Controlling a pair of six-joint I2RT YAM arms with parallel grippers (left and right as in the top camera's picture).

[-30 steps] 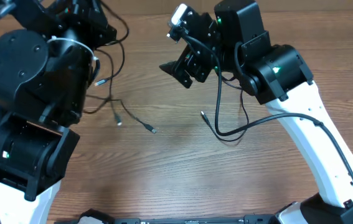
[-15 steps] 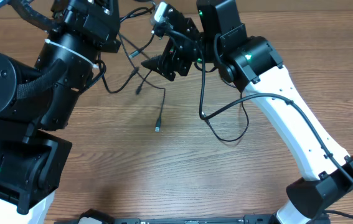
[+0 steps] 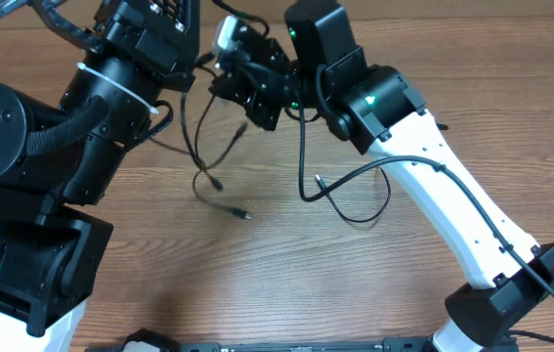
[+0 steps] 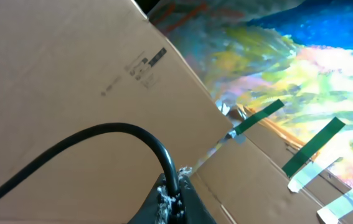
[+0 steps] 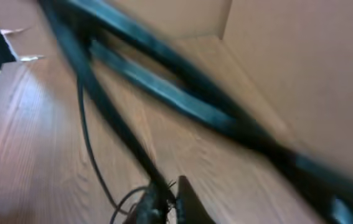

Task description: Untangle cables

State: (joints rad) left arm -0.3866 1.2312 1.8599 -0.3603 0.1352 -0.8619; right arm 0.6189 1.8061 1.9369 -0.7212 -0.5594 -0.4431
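My left gripper should next turn its fingers toward the table, move down and let go of the black cable, because the wood [image 3: 222,192] over which plug tips already dangle is below it.
Thin black cables [image 3: 198,147] hang in the air between my two grippers, high at the table's far side. Their loose ends dangle above the wood, with small plug tips [image 3: 245,214] swinging in the air. My left gripper [image 3: 191,39] is shut on one black cable [image 4: 111,129], which arcs up and to the left out of the fingertips [image 4: 185,194]. My right gripper [image 3: 226,86] sits close beside the left one. In the blurred right wrist view it [image 5: 165,198] is shut on a cable strand [image 5: 111,115] that runs up from between its fingers.
A further black cord [image 3: 355,210] loops on the wooden table [image 3: 257,284] under the right arm, its tip [image 3: 318,179] pointing left. A cardboard box [image 4: 70,68] and a colourful painted sheet [image 4: 301,56] stand behind the table. The bulky left arm [image 3: 32,147] fills the left side.
My right gripper has moved left to the left gripper and shut on a cable strand. The hanging strands and their plug ends have swung in the air above the table.
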